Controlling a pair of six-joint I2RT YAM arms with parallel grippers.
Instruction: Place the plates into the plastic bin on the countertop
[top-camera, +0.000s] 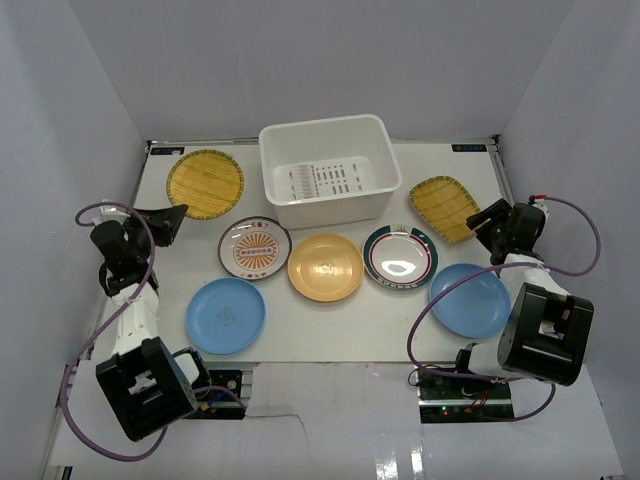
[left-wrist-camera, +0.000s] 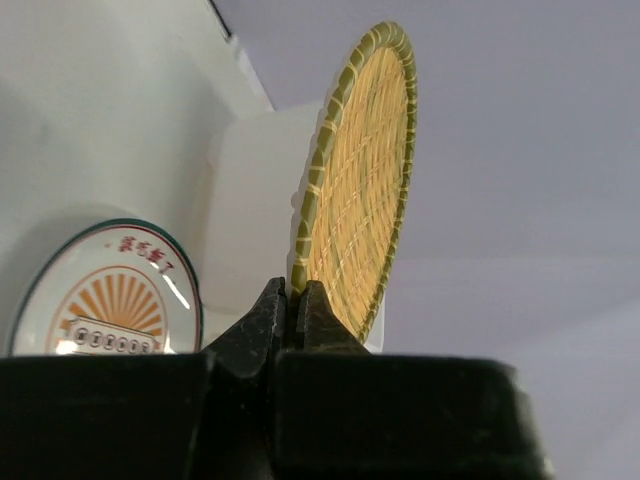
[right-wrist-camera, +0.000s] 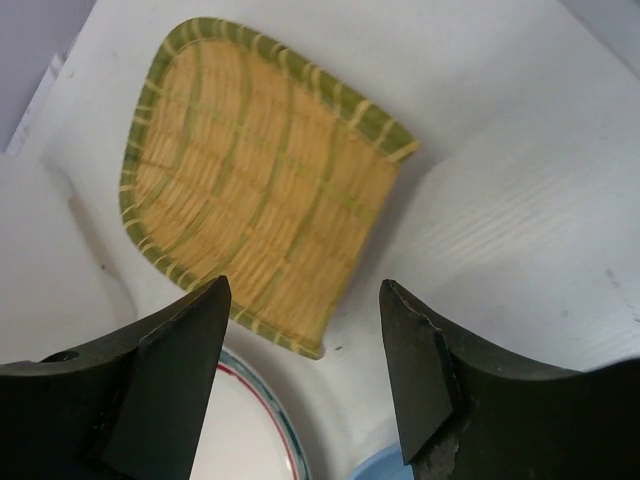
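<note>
My right gripper will move down and tilt flatter to bring its open fingers around the squarish woven plate's near edge (top-camera: 471, 230) (right-wrist-camera: 364, 248), because a shadow shows that this edge is raised.
The white plastic bin (top-camera: 325, 170) stands at the back middle of the countertop (top-camera: 330, 340). My left gripper (top-camera: 168, 222) is shut on the rim of a round yellow woven plate (top-camera: 205, 183), and the left wrist view shows the jaws (left-wrist-camera: 296, 290) pinching that rim (left-wrist-camera: 360, 180). My right gripper (top-camera: 490, 222) is open and empty over the near corner of the squarish woven plate (top-camera: 443, 207), which also shows in the right wrist view (right-wrist-camera: 260, 190). In front of the bin lie the sunburst plate (top-camera: 254, 247), the yellow-orange plate (top-camera: 325, 267), the green-rimmed plate (top-camera: 399, 257) and two blue plates (top-camera: 225, 315) (top-camera: 469, 299).
White walls close the workspace at the left, back and right. Dark rails (top-camera: 140, 190) run along the countertop edges. The sunburst plate (left-wrist-camera: 110, 295) and the bin's wall (left-wrist-camera: 250, 200) lie beyond my left jaws. Cables loop beside both arm bases.
</note>
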